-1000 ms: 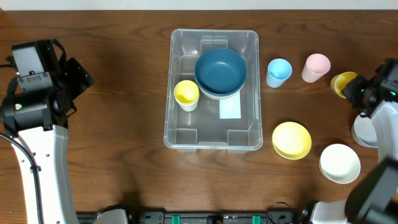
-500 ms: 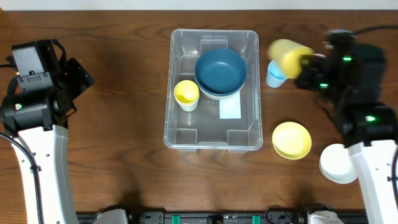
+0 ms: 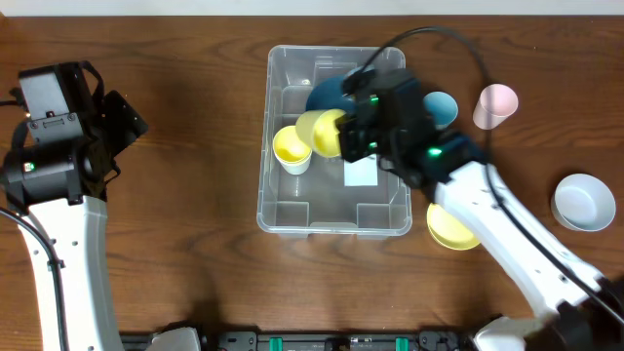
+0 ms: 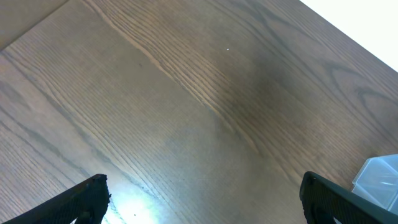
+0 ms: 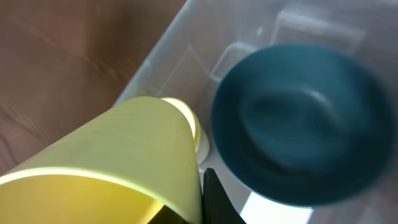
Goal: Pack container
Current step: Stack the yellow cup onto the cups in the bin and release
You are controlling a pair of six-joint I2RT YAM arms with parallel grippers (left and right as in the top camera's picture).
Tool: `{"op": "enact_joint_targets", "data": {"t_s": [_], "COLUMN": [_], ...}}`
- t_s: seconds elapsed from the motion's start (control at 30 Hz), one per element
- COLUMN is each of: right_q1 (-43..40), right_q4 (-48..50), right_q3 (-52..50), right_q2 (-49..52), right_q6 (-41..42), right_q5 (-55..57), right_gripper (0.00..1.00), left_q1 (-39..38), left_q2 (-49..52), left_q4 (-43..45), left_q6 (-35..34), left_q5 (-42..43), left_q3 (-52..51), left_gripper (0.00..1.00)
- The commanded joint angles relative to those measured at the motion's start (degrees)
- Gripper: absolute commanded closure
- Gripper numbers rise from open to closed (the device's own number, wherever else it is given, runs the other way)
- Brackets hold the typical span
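My right gripper shifts to the left in the overhead view next and lowers the second yellow cup into the first yellow cup (image 3: pixel 292 145) (image 5: pixel 186 118), whose opening faces up.
The container (image 3: pixel 265 185) is a clear plastic bin at the table's middle. Inside it stand a dark blue bowl (image 3: pixel 327 96) and a small yellow cup (image 3: pixel 291 146). My right gripper (image 3: pixel 343 136) hovers over the bin, shut on the rim of a second yellow cup (image 3: pixel 320 131), which lies tilted just right of the first. In the right wrist view this held yellow cup (image 5: pixel 106 162) fills the lower left, with one dark finger (image 5: pixel 214 199) against its wall and the blue bowl (image 5: pixel 298 118) beyond. My left gripper (image 4: pixel 202 199) is open above bare wood, far left of the bin.
Right of the bin stand a light blue cup (image 3: pixel 444 105) and a pink cup (image 3: pixel 497 103). A yellow bowl (image 3: pixel 450 230) lies partly under my right arm, and a pale bowl (image 3: pixel 583 202) sits at the far right. A corner of the bin (image 4: pixel 379 177) shows in the left wrist view.
My right arm has swung left from the table's right edge, carrying the yellow cup over the cups and into the space above the bin. The left arm has not moved.
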Motion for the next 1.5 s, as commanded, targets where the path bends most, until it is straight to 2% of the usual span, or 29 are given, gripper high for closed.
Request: {"op": "enact_joint_targets", "data": {"t_s": [0.0,0.13,0.47,1.07,1.2,1.37,1.4,1.47], "right_q1": [2.47,5.16,9.75,9.6,9.6,9.6,9.6,9.6], "right_q4": [1.44,3.93,5.57,6.47,6.14,5.81,5.81,5.9], "right_q3": [2.19,2.19,2.21,2.19,2.19,2.19,2.19,2.19], "right_q2": [2.38,5.09,7.63,7.76,7.76,7.76,7.76,7.76], "right_q6": [-2.27,-3.34,-4.15,-4.15,-4.11,-3.93,-3.93,-3.93], "right_q5": [1.6,2.78,14.84,17.64,17.57,17.22,17.22,17.22], "right_gripper": [0.99,0.99,0.99,0.99,0.89,0.97,0.96,0.86], "left_q1": [0.26,0.26,0.26,0.24,0.26,0.26,0.26,0.26], "left_q2": [0.33,0.33,0.33,0.33,0.33,0.33,0.33,0.33], "left_q4": [-0.04,-0.04,-0.07,-0.04,-0.04,-0.04,-0.04,-0.04], "left_q6": [-0.07,-0.07,-0.07,-0.07,-0.07,-0.07,-0.07,-0.07], "left_q5": [-0.66,-0.66,-0.66,-0.66,-0.66,-0.68,-0.68,-0.68], "left_q3": [0.61,0.61,0.61,0.61,0.61,0.61,0.61,0.61], "left_gripper": [0.02,0.02,0.02,0.02,0.02,0.02,0.02,0.02]}}
